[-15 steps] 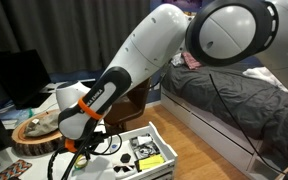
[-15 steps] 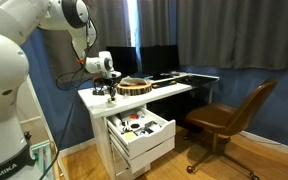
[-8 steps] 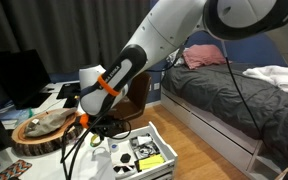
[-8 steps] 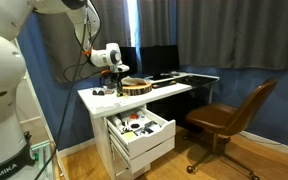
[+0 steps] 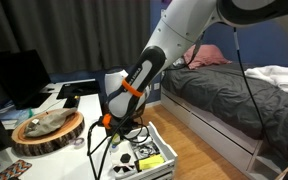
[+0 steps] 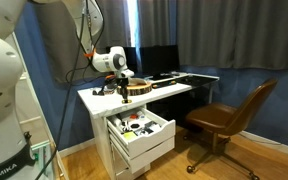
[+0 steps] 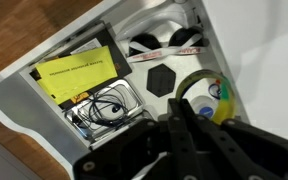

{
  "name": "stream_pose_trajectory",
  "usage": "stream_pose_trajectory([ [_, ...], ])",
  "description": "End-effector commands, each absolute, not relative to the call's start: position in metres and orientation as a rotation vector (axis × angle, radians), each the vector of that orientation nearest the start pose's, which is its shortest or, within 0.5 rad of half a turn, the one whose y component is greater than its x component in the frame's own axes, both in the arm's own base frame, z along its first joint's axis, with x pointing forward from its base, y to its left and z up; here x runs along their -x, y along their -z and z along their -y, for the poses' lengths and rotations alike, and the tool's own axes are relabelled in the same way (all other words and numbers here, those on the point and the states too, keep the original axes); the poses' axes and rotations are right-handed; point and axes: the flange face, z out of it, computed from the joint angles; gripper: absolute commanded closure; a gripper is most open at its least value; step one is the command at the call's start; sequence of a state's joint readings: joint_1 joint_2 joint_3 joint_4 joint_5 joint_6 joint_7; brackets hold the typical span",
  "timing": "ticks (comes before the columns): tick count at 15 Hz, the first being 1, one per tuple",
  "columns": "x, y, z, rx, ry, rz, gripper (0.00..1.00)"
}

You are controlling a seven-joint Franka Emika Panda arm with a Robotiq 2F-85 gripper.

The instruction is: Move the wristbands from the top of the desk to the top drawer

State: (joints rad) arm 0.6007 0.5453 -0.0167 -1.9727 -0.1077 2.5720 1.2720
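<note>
I will move my gripper down into the top drawer (image 7: 19, 92) next. I will let go of the yellow-green wristband on the drawer's white bottom (image 7: 188, 66) beside the black hexagon, because that spot is open below it.
The top drawer (image 7: 19, 92) is pulled out under the white desk (image 6: 96, 99) and shows in both exterior views (image 5: 156, 137) (image 6: 162, 127). My gripper (image 7: 174, 112) hangs over the open drawer, also seen in both exterior views (image 5: 111, 124) (image 6: 125, 93). It is shut on the yellow-green wristband (image 7: 220, 104), which dangles from the fingertips above the drawer's contents. White ring shapes (image 7: 184, 43) lie at the drawer's far end; I cannot tell whether one is the pale wristband.
The drawer holds a yellow paper (image 7: 79, 72), a coil of black cable (image 7: 109, 103) and a black hexagon (image 7: 160, 80). A bark-edged wooden slab (image 5: 48, 131) sits on the desk. A brown chair (image 6: 229, 115) and a grey bed (image 5: 229, 85) stand nearby.
The arm has swung from the desk top beside the wooden slab out over the open drawer, carrying the yellow-green wristband.
</note>
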Motion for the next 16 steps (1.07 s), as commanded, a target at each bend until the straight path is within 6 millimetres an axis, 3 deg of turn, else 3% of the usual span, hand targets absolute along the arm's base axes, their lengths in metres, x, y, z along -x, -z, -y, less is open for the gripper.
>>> stream_pose_trajectory([
  [1, -0.502, -0.183, -0.316, 2.973, 0.138, -0.943, 0.99],
  [8, -0.518, -0.134, -0.302, 2.949, 0.154, -0.757, 0.99],
  [12, -0.524, -0.101, -0.307, 2.943, 0.126, -0.635, 0.99],
  [16, -0.537, -0.081, -0.324, 2.931, 0.139, -0.532, 0.99],
])
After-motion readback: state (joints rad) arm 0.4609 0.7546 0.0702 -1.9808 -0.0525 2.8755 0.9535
